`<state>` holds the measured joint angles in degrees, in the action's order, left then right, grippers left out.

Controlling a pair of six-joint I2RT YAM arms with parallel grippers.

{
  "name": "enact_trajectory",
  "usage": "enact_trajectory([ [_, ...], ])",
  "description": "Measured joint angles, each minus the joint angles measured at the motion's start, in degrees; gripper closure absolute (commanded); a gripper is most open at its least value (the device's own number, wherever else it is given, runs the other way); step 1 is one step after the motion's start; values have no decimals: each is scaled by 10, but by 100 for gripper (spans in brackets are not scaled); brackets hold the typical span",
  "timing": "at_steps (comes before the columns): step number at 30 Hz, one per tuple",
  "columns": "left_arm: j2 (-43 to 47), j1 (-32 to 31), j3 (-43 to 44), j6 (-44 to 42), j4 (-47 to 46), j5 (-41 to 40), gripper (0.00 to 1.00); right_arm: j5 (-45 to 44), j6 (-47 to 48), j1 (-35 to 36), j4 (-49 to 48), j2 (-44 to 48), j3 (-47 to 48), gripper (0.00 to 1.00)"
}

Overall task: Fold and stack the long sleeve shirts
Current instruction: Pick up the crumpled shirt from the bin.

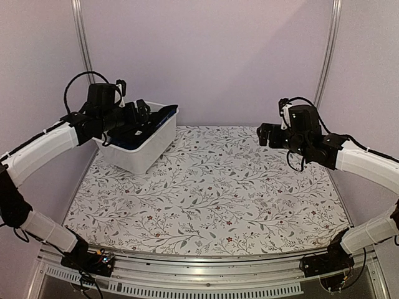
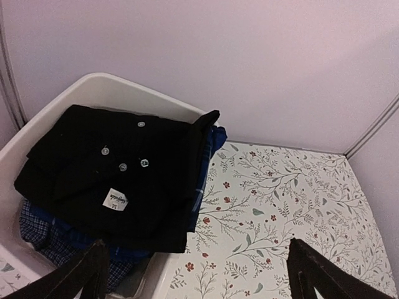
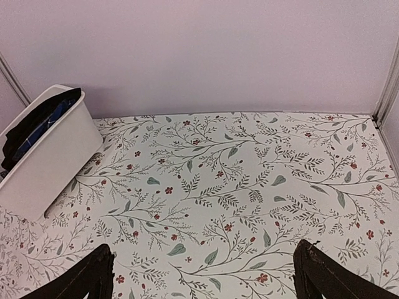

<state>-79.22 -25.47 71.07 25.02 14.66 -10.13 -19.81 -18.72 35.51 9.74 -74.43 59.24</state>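
Note:
Next, my left gripper lowers down and to the left in the wrist view onto the black shirt's buttoned part (image 2: pixel 112 163), since this shirt covers the plaid one.
A plain black shirt (image 2: pixel 118 174) with small pale buttons and a white label lies folded on top inside the white tub (image 2: pixel 81 84). A dark blue plaid shirt (image 2: pixel 47 233) lies under it, showing at the tub's near edge. In the top view both shirts (image 1: pixel 146 121) show as a dark heap in the tub (image 1: pixel 140 152) at the far left. My left gripper (image 1: pixel 142 111) hovers over the tub, open and empty, its fingers (image 2: pixel 84 271) wide apart. My right gripper (image 1: pixel 265 134) hangs above the table's right side, open and empty, its fingers (image 3: pixel 87 277) wide apart.
The floral tablecloth (image 1: pixel 212 199) covers the table. The tub also shows at the left of the right wrist view (image 3: pixel 47 162). Pale walls and metal posts (image 1: pixel 81 37) close in the back and sides. A metal rail (image 1: pixel 206 265) runs along the near edge.

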Motion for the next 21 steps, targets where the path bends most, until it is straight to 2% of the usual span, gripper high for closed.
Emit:
enact_trajectory([
  [8,-126,108,141,-2,64,-3,0,23,3,0,-18,16,-17,1],
  [12,-208,153,214,-11,92,29,0,30,3,0,-21,18,-20,1],
  [18,-337,165,318,-18,134,43,3,32,3,0,-21,36,-32,1],
  [21,-385,165,341,-19,151,37,10,32,1,0,-20,45,-36,1],
])
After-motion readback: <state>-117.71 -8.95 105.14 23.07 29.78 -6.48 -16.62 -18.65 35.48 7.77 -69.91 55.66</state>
